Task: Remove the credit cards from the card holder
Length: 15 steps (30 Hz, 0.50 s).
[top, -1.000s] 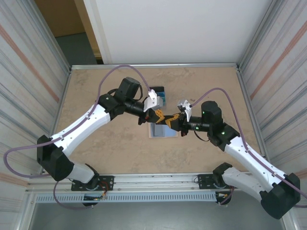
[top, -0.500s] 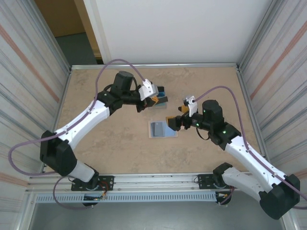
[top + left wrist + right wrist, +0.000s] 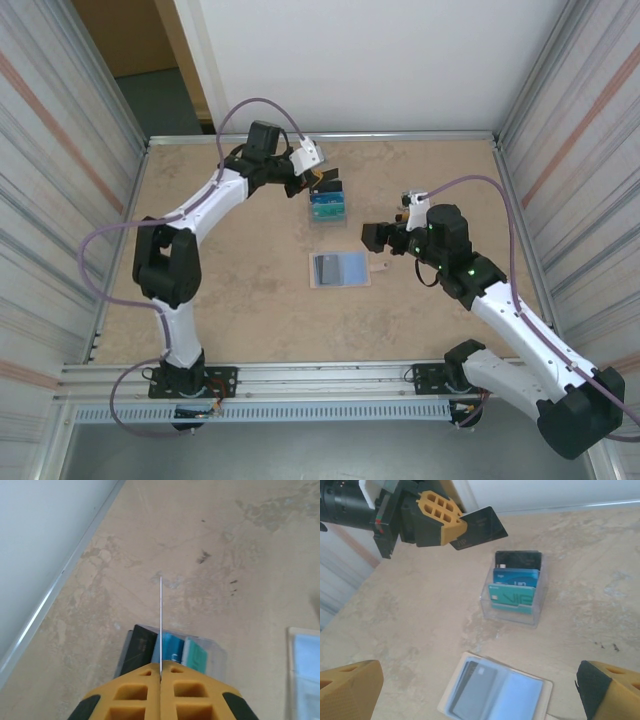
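Observation:
My left gripper next lowers the black credit card (image 3: 480, 526) into the stand's rear black level below.
The card holder (image 3: 350, 268) lies open on the table, pale blue inside with a tan rim. Dark credit cards (image 3: 479, 692) sit under its left clear sleeve. My left gripper (image 3: 316, 181) is shut on a black credit card (image 3: 480, 526), held above the back of a clear card stand (image 3: 515, 587). In the left wrist view the gripper (image 3: 160, 672) pinches that card (image 3: 160, 620) edge-on, over the stand (image 3: 200, 652). My right gripper (image 3: 477, 680) is open, its fingers (image 3: 350, 690) spread wide, hovering just right of the card holder (image 3: 520, 697).
The clear stand (image 3: 328, 205) holds black, blue and teal cards in tiers. A metal rim (image 3: 320, 136) borders the table's far edge, with corrugated walls (image 3: 60, 200) at both sides.
My left arm has carried the black card from the card holder back to the clear stand. My right gripper has opened and drawn back to the right.

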### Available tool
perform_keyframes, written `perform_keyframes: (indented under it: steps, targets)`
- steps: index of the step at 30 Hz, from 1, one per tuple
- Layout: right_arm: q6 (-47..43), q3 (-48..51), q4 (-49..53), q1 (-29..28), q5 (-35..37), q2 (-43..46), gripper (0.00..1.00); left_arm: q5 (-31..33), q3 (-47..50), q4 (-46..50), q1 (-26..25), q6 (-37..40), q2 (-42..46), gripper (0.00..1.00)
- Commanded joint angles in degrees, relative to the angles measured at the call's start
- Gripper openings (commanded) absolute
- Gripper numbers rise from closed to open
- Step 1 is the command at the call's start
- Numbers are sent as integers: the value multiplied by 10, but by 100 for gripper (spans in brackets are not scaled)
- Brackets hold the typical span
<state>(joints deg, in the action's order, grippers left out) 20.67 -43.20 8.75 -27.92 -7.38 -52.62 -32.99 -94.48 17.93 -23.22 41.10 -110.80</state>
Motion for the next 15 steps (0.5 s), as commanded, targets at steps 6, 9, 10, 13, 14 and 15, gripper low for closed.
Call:
perform_keyframes:
  steps: [6, 9, 10, 13, 14, 15]
  targets:
    - [39, -17, 10, 7, 69, 2, 99, -24, -80, 16, 11, 55, -82, 0]
    - [42, -16, 9, 7, 74, 3, 99, -27, -105, 27, 13, 57, -116, 0]
    - [42, -16, 9, 7, 78, 3, 99, -28, -112, 30, 14, 60, -125, 0]
    - [44, -14, 7, 7, 83, 2, 99, -30, -131, 37, 15, 66, -147, 0]
    - [44, -14, 7, 6, 83, 2, 99, -30, -135, 41, 15, 70, -154, 0]
    - [45, -14, 7, 7, 85, 2, 99, -31, -141, 46, 16, 75, -160, 0]
